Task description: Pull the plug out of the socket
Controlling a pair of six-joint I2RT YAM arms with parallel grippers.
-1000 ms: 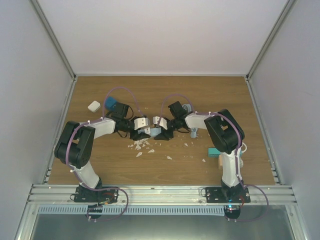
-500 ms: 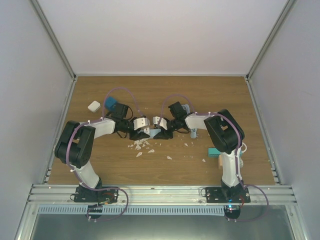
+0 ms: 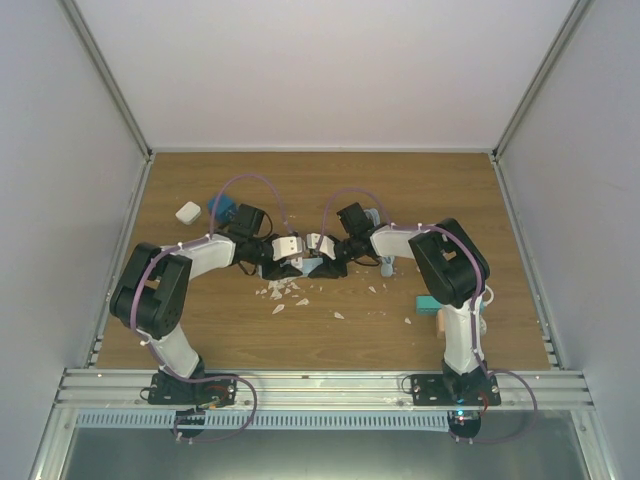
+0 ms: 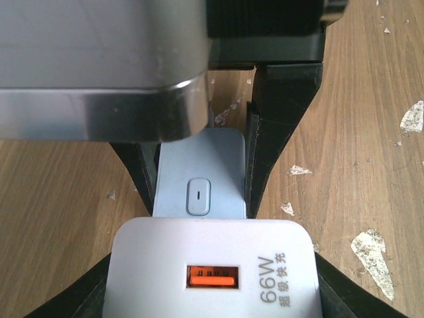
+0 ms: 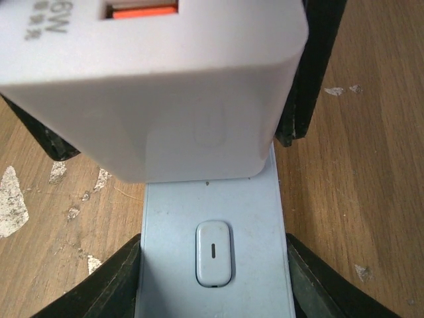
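My left gripper will next lift the plug, carry it left in the top view to the clear wood by the white adapter, lower it and let go.
A white 66W plug (image 4: 212, 271) with an orange USB port sits on the end of a light-blue socket strip (image 5: 213, 258) that has a small oval switch. My left gripper (image 4: 212, 286) is shut on the plug, one black finger on each side of it. My right gripper (image 5: 212, 291) is shut on the socket strip, with its fingers (image 4: 281, 126) clamping both long sides. In the top view the two grippers meet at mid-table, left (image 3: 284, 262) and right (image 3: 328, 260), with the strip (image 3: 311, 266) between them. I cannot tell whether the plug's pins are still seated.
White chips (image 3: 285, 290) lie scattered on the wooden table just in front of the grippers. A small white adapter (image 3: 187, 211) and a blue box (image 3: 219, 207) lie at the back left. A teal block (image 3: 430, 303) lies by the right arm. Enclosure walls stand on three sides.
My left wrist has shifted slightly to the right and back, closer to the right gripper. The right arm has hardly moved. Both grips are unchanged.
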